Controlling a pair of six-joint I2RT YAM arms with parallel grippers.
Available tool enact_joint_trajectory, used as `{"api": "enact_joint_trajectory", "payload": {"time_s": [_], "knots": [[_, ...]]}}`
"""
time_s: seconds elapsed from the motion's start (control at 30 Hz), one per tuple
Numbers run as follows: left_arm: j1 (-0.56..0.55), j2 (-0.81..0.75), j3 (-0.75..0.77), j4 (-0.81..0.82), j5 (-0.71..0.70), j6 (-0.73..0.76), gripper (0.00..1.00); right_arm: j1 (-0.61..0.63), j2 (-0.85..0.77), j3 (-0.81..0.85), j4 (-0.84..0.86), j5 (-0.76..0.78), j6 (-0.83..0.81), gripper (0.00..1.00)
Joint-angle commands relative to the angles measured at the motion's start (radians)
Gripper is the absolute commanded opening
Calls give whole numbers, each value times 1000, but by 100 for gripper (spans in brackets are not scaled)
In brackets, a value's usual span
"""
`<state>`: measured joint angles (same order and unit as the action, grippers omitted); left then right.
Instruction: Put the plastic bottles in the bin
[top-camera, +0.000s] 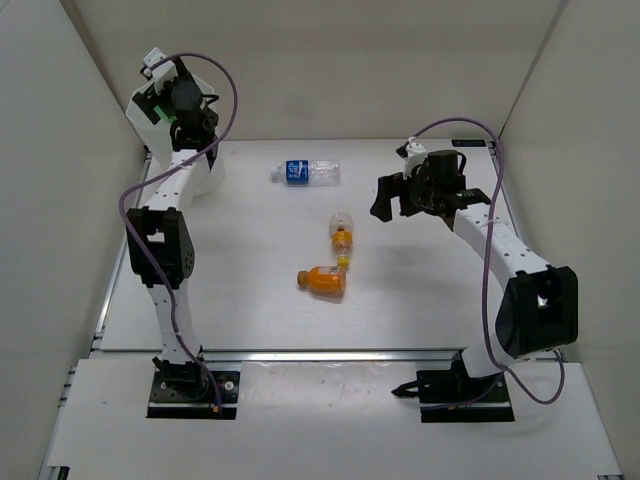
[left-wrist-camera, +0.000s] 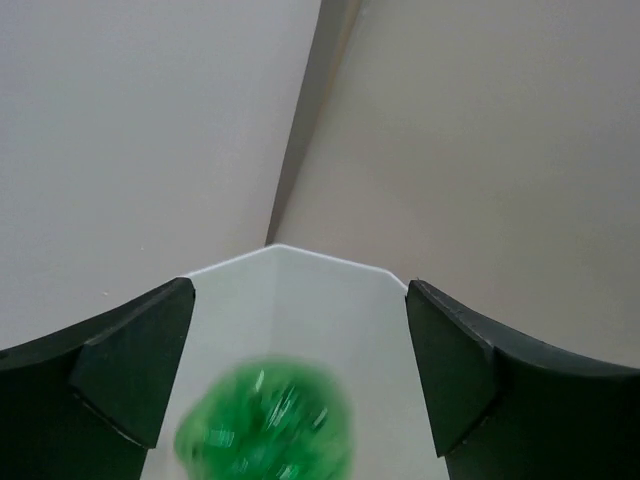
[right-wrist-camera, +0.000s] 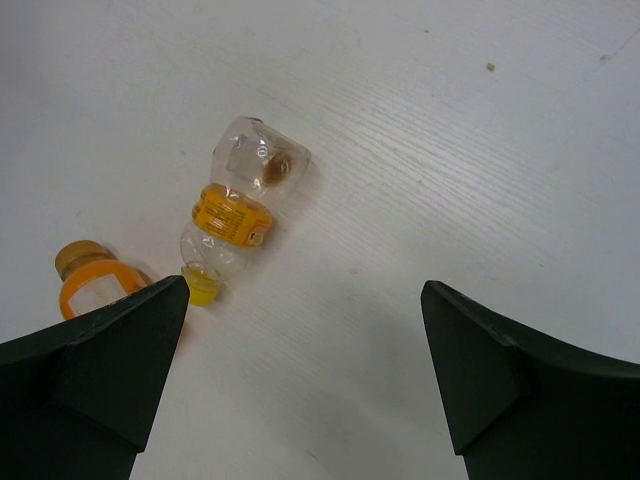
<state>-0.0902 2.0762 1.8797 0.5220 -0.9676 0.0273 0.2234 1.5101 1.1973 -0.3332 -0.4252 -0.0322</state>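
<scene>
Next, my right gripper goes down and left in the top view and turns its fingers astride the clear bottle's orange label (top-camera: 342, 239) (right-wrist-camera: 232, 215). This is because the bottle lies at an angle to them.
My left gripper (top-camera: 166, 104) is raised over the bin (top-camera: 203, 172) in the far left corner. In the left wrist view it (left-wrist-camera: 298, 286) is open, and a blurred green bottle (left-wrist-camera: 265, 425) lies loose below the jaws against the bin's white wall (left-wrist-camera: 300, 320). My right gripper (top-camera: 392, 205) is open and empty above the table, right of the yellow-capped clear bottle (top-camera: 341, 232), which also shows in the right wrist view (right-wrist-camera: 240, 200). The orange-filled bottle (top-camera: 323, 281) lies near it. The blue-label bottle (top-camera: 305, 172) lies at the back. The red-label bottle is out of view.
White walls close the table (top-camera: 420, 290) in on the left, back and right. The three loose bottles lie on their sides around the table's middle. A metal rail (top-camera: 330, 353) runs along the front edge by the arm bases.
</scene>
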Motion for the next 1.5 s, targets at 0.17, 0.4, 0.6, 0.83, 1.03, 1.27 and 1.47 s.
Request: {"api": "enact_joint_trajectory", "payload": {"time_s": [0.17, 0.4, 0.6, 0.83, 1.03, 1.27, 1.47], "knots": [[-42, -134, 30, -34, 30, 20, 99, 42, 38, 97, -121, 103, 15, 99], [-140, -339, -42, -550, 243, -170, 99, 172, 79, 91, -100, 295, 130, 99], [-279, -672, -388, -902, 494, -413, 98, 280, 142, 47, 63, 384, 284, 99], [-246, -994, -890, -1014, 946, -607, 99, 338, 229, -17, 125, 422, 411, 99], [-261, -1099, -1036, -1085, 992, -635, 98, 369, 308, -59, 239, 505, 459, 99], [-252, -1128, -1027, -1108, 978, -624, 99, 392, 374, -57, 327, 575, 448, 82], [-223, -1104, -1002, -1082, 1023, -624, 98, 404, 334, -88, 351, 566, 414, 28]]}}
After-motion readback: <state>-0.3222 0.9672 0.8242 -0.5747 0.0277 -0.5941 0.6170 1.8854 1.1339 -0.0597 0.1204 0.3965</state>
